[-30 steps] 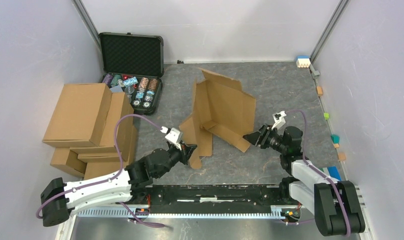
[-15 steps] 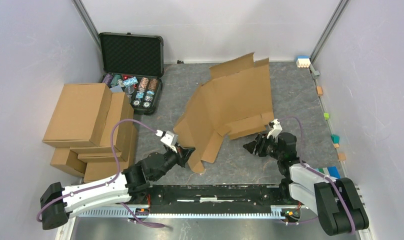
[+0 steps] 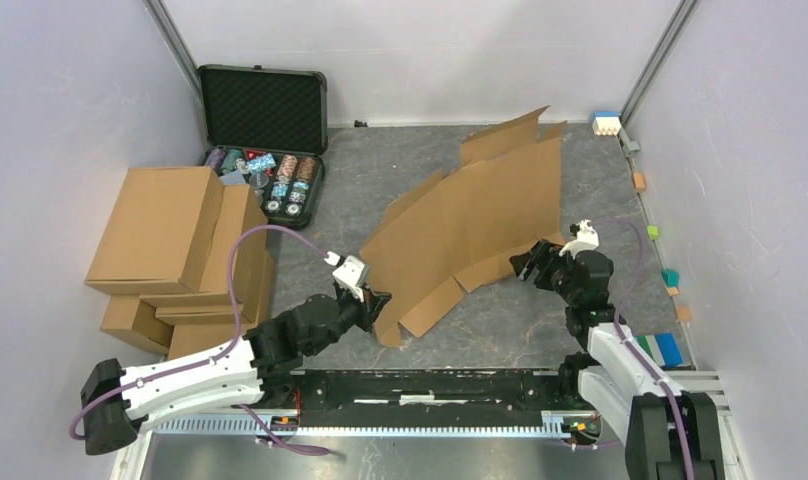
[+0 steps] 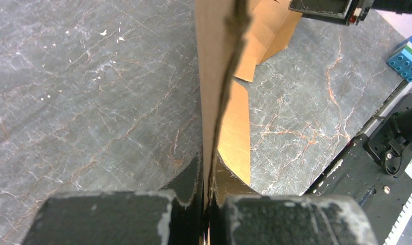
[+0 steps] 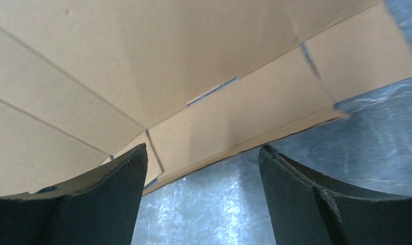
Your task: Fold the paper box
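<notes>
My left gripper should stay almost still next and open its fingers to let go of the sheet's near edge by the cartons, as the sheet stands tilted above the tabletop.
The paper box [image 3: 475,215] is a large brown die-cut cardboard sheet, opened out and tilted across the middle of the table, its far flaps raised. My left gripper [image 3: 377,303] is shut on the sheet's near-left edge; in the left wrist view the cardboard edge [image 4: 214,92] runs straight up from between the closed jaws. My right gripper [image 3: 529,264] is open and empty just right of the sheet's near-right flap; in the right wrist view the sheet [image 5: 183,76] fills the top and its lower edge hangs above the gap between the fingers [image 5: 306,194].
A pile of ready-made brown cartons [image 3: 175,255] stands at the left. An open black foam-lined case [image 3: 263,140] with poker chips sits at the back left. Small coloured blocks [image 3: 665,275] line the right edge. Grey walls enclose the table.
The sheet has unfolded from a half-folded shape and swung up and right. My right gripper moved right and back, keeping close to the flap. My left gripper stays clamped on the edge.
</notes>
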You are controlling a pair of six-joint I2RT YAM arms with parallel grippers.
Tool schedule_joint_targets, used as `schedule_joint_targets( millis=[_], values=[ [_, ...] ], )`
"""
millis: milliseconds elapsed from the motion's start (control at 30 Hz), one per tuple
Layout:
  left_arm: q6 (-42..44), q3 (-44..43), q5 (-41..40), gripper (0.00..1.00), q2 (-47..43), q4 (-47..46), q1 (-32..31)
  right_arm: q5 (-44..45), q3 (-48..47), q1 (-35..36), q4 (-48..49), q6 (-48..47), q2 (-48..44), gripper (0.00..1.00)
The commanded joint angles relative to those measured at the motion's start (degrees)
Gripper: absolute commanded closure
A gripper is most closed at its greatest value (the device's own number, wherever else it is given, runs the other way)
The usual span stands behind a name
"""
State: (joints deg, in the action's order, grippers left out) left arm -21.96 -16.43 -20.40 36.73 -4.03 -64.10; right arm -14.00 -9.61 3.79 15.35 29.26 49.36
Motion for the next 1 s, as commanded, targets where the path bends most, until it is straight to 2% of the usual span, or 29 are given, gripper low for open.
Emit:
schedule_joint_targets(
  millis=[0,133,267,300,367,467,567,633,667,767,800,833,867,967],
  values=[
    [7.69,-5.25,0.59,0.98,2.6,7.36,-0.26,-2.8,-3.78,-3.39,-2.27,-0.42,5.85,0.16],
    [9.81,-6.97,-0.33,0.98,2.69,7.59,-0.32,-3.08,-3.14,-3.44,-2.91,0.69,8.24,0.26],
    [13.73,-10.41,-2.42,0.98,3.18,9.66,-0.32,-2.27,0.42,-3.49,-0.65,0.99,3.51,0.26],
    [14.14,-11.04,-2.47,0.98,3.48,9.89,-0.32,-3.25,1.0,-3.44,-0.26,1.09,3.22,0.33],
    [13.53,-11.74,-2.16,0.98,4.11,9.44,-0.25,-5.94,1.08,-3.44,-0.35,0.73,3.7,0.56],
    [10.62,-11.2,-2.03,0.9,4.63,7.01,-0.29,-8.64,3.77,-3.44,2.9,1.21,3.73,0.83],
    [6.56,-7.42,0.0,0.84,3.79,-0.2,-0.3,-8.71,5.94,-3.51,4.72,0.2,3.87,0.97],
    [3.78,-3.74,1.79,0.76,3.23,-6.21,-0.3,-9.72,6.88,-3.46,5.61,-0.21,4.35,0.98],
    [2.4,-2.08,1.98,0.69,3.21,-8.72,-0.25,-9.97,7.45,-3.45,6.36,-0.25,4.36,0.99],
    [-1.59,-0.87,-0.35,0.33,3.15,-7.75,-0.18,-9.65,9.21,-3.45,7.79,-0.44,4.3,1.0],
    [-1.59,-1.06,-0.94,0.23,3.28,-6.88,-0.18,-9.69,9.34,-3.44,8.62,-0.31,4.4,1.0],
    [-1.36,-1.15,-1.55,0.17,3.45,-6.43,-0.16,-9.98,10.91,-3.44,9.44,-0.19,4.55,1.0],
    [-1.47,-1.16,-2.49,0.16,3.75,-6.42,-0.02,-10.28,11.63,-3.44,10.37,0.0,4.64,1.0],
    [-3.88,-1.48,-6.36,0.26,4.91,-6.28,0.83,-11.53,12.96,-3.44,12.38,0.62,5.19,1.0]
  ],
)
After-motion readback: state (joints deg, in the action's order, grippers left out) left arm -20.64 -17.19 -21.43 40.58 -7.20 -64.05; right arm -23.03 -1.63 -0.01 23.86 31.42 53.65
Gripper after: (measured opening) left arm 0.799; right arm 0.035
